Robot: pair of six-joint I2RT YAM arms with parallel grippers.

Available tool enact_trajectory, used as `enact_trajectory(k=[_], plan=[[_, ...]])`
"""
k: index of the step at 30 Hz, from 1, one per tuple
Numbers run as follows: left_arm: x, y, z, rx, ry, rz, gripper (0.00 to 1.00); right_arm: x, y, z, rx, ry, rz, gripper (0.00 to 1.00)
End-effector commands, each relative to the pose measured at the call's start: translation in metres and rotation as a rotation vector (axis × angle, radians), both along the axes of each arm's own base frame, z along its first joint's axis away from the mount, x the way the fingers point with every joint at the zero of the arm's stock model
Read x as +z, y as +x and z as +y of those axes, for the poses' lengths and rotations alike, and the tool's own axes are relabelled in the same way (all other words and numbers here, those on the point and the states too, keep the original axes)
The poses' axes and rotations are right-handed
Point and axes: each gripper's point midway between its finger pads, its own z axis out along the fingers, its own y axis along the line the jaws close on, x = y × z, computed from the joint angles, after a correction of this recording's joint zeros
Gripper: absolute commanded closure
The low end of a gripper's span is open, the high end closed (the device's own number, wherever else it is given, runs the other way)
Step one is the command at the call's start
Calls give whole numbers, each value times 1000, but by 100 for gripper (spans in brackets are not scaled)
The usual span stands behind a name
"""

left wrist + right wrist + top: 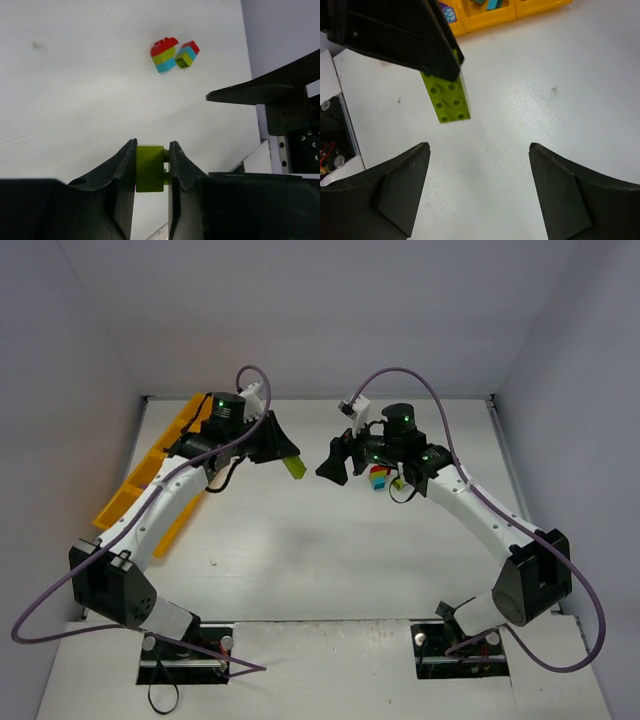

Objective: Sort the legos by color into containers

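My right gripper swings to the right in the top view and down onto the rounded stack's blue end next, since its colours still sit joined.
My left gripper is shut on a lime green lego and holds it above the table; it shows in the top view and the right wrist view too. My right gripper is open and empty, facing the left gripper across a small gap in the top view. Two multicoloured lego stacks lie on the table under the right arm. The orange-yellow tray stands at the left, mostly behind the left arm. Its compartments hold teal and purple pieces.
Grey walls close in the white table at the back and both sides. The arm bases stand at the near edge. The right arm's finger crosses the left wrist view.
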Motion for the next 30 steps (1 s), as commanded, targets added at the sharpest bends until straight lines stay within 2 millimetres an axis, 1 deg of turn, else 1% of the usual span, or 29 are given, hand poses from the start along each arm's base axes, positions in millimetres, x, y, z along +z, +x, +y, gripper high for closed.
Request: enact_trajectory(k=[1, 2, 3, 4, 5, 6, 7, 8, 9, 10, 11, 12, 13, 15, 16, 18, 19, 21, 23, 24, 25, 26, 27, 28, 29, 30], plan=[[20, 3, 45, 124, 63, -92, 100, 34, 13, 2, -36, 52, -100, 23], [18, 5, 59, 165, 87, -92, 100, 33, 15, 0, -53, 46, -104, 23], [12, 7, 78, 232, 135, -78, 100, 33, 16, -1, -61, 44, -102, 23], [14, 8, 101, 295, 162, -86, 100, 32, 17, -1, -69, 42, -100, 23], [7, 6, 116, 337, 195, -73, 100, 32, 17, -2, -77, 45, -96, 23], [-1, 3, 136, 404, 254, -53, 100, 31, 19, -3, -91, 40, -93, 23], [-3, 0, 151, 441, 292, -53, 100, 31, 20, -3, -95, 38, -94, 23], [-1, -3, 172, 505, 319, -54, 100, 31, 21, -4, -103, 39, -93, 24], [-13, -10, 191, 558, 386, -24, 100, 30, 23, -5, -131, 47, -71, 24], [-14, -16, 206, 603, 415, -21, 100, 29, 24, -4, -139, 46, -63, 24], [-19, -19, 225, 661, 442, 1, 100, 26, 25, -6, -149, 44, -57, 24], [-32, -26, 237, 690, 468, 38, 100, 25, 26, -7, -164, 46, -47, 24], [-35, -30, 250, 734, 496, 46, 100, 24, 29, -9, -187, 43, -47, 24], [-45, -37, 274, 808, 547, 80, 100, 16, 28, -11, -204, 36, -30, 24], [-54, -43, 286, 846, 570, 112, 100, 13, 28, -12, -215, 38, -18, 24], [-59, -48, 305, 917, 590, 130, 100, 3, 30, -17, -255, 24, 3, 24], [-65, -51, 310, 941, 598, 145, 100, 1, 30, -19, -266, 25, 13, 24], [-66, -55, 330, 1017, 626, 151, 100, -8, 27, -23, -292, 18, 33, 25], [-74, -58, 342, 1051, 644, 172, 100, -13, 26, -27, -316, 20, 53, 25], [-73, -54, 348, 1075, 645, 156, 100, -12, 25, -28, -323, 27, 56, 25], [-79, -53, 357, 1089, 652, 172, 100, -19, 23, -31, -332, 24, 66, 25], [-83, -51, 361, 1096, 654, 179, 100, -20, 22, -32, -346, 29, 76, 25], [-83, -46, 366, 1114, 651, 162, 100, -21, 24, -36, -371, 29, 75, 25], [-87, -44, 374, 1130, 660, 174, 100, -26, 24, -40, -391, 24, 85, 25], [-87, -42, 378, 1139, 665, 171, 100, -27, 26, -43, -415, 30, 98, 25], [-89, -38, 392, 1173, 687, 176, 100, -30, 35, -60, -504, 34, 116, 25]])
